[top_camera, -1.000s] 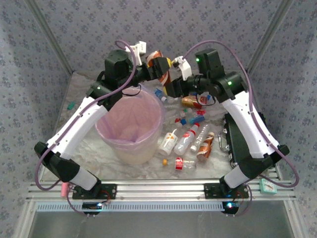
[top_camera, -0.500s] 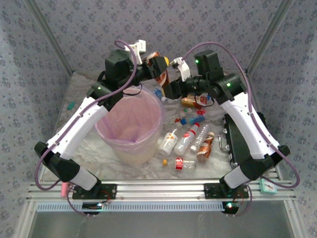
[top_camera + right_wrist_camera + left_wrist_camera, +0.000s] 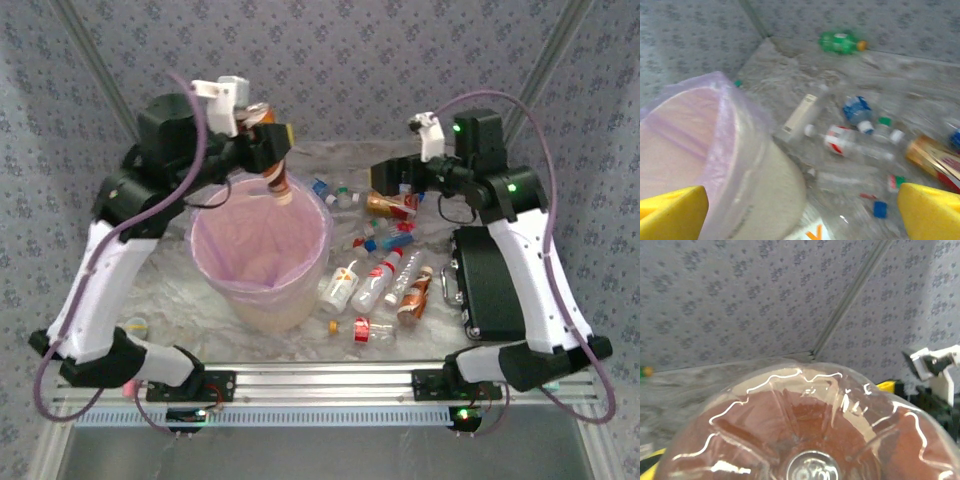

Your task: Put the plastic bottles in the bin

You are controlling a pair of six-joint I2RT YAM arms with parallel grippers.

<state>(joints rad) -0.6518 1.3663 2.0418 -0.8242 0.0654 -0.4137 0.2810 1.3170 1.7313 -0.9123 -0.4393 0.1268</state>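
Observation:
The left gripper lowers inside the bin next and releases the bottle there, since the bin's opening (image 3: pixel 258 243) lies below it.
My left gripper (image 3: pixel 270 158) is shut on an orange-brown plastic bottle (image 3: pixel 277 181) that hangs cap-down over the far rim of the bin (image 3: pixel 268 303), a beige bucket lined with a pink bag. In the left wrist view the bottle's ribbed base (image 3: pixel 810 425) takes up the lower half. My right gripper (image 3: pixel 388 180) hangs open above the back of the table, yellow fingertips (image 3: pixel 671 212) wide apart with nothing between them (image 3: pixel 800 212). Several more plastic bottles (image 3: pixel 385 280) lie on the table right of the bin (image 3: pixel 715 165), among them a red-labelled clear one (image 3: pixel 850 142), and a green one (image 3: pixel 840 42) lies behind the bin.
A black case (image 3: pixel 490 285) lies on the table under the right arm. Another orange-brown bottle (image 3: pixel 386 207) lies just below the right gripper. Loose caps and small bottles are scattered over the middle and back of the table. A pink cylinder (image 3: pixel 130 383) sits by the left base.
The left gripper closed on the orange-brown bottle and swung left with it to above the bin. The right gripper opened, let go and drew back to the right.

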